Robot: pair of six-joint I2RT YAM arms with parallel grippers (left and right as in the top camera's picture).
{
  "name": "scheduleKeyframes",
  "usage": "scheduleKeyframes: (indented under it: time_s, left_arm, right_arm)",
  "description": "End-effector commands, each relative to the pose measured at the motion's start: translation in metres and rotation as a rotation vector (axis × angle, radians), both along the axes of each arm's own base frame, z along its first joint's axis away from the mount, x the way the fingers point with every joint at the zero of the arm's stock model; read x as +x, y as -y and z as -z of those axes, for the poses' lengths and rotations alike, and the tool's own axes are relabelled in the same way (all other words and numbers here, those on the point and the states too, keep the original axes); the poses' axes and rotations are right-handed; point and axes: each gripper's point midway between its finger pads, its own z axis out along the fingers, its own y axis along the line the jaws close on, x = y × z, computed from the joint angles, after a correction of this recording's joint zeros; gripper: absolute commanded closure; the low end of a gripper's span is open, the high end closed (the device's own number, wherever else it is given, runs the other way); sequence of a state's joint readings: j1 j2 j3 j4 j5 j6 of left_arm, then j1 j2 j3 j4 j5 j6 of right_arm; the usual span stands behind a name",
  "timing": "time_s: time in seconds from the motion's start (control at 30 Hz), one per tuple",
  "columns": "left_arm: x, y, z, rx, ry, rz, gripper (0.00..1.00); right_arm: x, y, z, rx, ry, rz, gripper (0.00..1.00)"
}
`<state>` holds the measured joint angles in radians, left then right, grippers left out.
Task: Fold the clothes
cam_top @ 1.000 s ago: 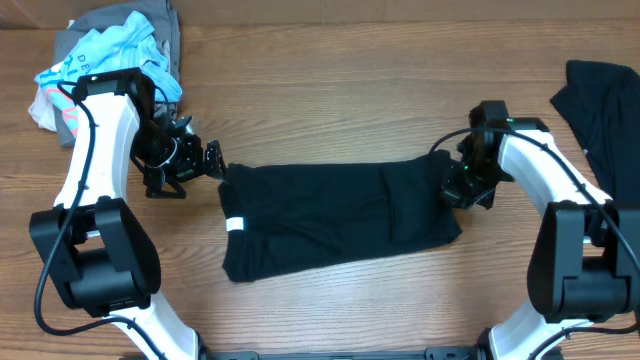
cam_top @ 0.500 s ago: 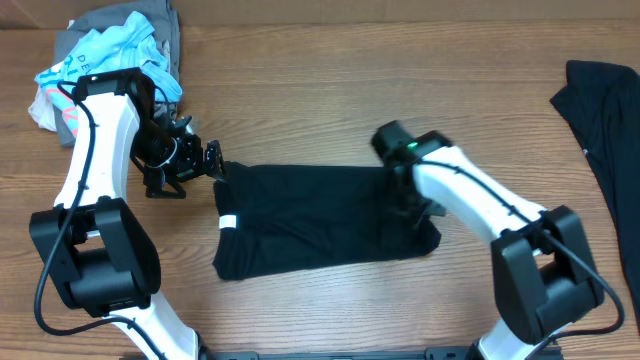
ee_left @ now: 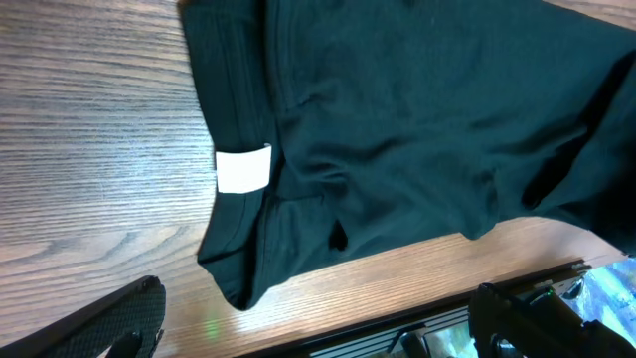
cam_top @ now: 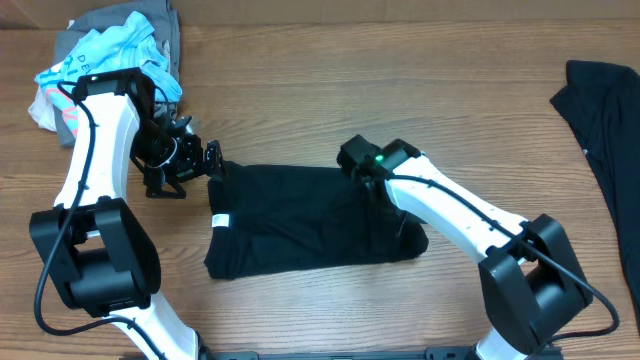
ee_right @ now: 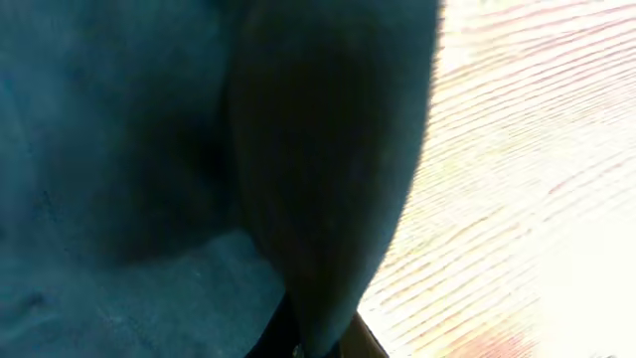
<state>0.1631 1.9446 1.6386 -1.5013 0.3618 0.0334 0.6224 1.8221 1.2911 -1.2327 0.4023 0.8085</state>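
I need to carry the fold with my right gripper to the shirt's middle [cam_top: 318,212], left in the overhead view, and release it there to shorten the wide shirt.
The clothes being folded are a black T-shirt [cam_top: 300,220] lying as a wide band in the middle of the table, its small white tag [cam_top: 220,221] at the left end. My right gripper [cam_top: 376,194] is over the shirt's right part, shut on a fold of its fabric [ee_right: 328,199]; black cloth fills most of the right wrist view. My left gripper [cam_top: 207,160] hovers open just off the shirt's upper left corner, holding nothing. In the left wrist view the shirt [ee_left: 397,109] and tag [ee_left: 243,167] lie beyond the open fingers [ee_left: 109,323].
A heap of light blue, white and grey clothes [cam_top: 110,50] sits at the back left. Another black garment [cam_top: 605,110] lies at the right edge. The table's front edge [ee_left: 417,308] shows in the left wrist view.
My right gripper has travelled left across the shirt, carrying its right end over with it; the shirt is shorter and has slid slightly left. The left arm has not moved.
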Motion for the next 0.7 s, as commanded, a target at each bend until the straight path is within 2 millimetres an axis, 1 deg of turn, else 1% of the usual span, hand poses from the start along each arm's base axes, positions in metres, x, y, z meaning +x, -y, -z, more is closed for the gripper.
scheduleKeyframes:
  time_s: [0.0, 0.17, 0.37, 0.53, 0.57, 0.63, 0.67]
  left_arm:
    - [0.001, 0.001, -0.007, 0.009, 0.035, 0.022, 0.00]
    - [0.001, 0.001, -0.006, 0.009, 0.036, 0.022, 0.00]
    - [0.000, 0.001, -0.007, 0.008, 0.032, 0.022, 0.00]
    - [0.000, 0.001, -0.007, 0.008, 0.031, 0.022, 0.00]
    - [0.000, 0.001, -0.007, 0.008, 0.031, 0.022, 0.00]
    - [0.000, 0.001, -0.007, 0.008, 0.031, 0.022, 0.00]
    - [0.000, 0.001, -0.007, 0.008, 0.030, 0.022, 0.00]
  right_arm:
    - [0.016, -0.016, -0.027, 0.065, 0.094, 0.009, 0.96]
    - [0.014, -0.054, -0.023, 0.210, 0.063, -0.063, 0.96]
    - [0.011, -0.095, -0.021, 0.318, 0.085, -0.133, 0.96]
    - [0.003, -0.120, -0.019, 0.381, 0.075, -0.174, 0.95]
    - [0.002, -0.123, -0.020, 0.385, 0.077, -0.183, 0.93]
    - [0.001, -0.128, -0.020, 0.393, 0.083, -0.195, 0.87]
    - [0.000, -0.130, -0.018, 0.401, 0.084, -0.200, 0.80]
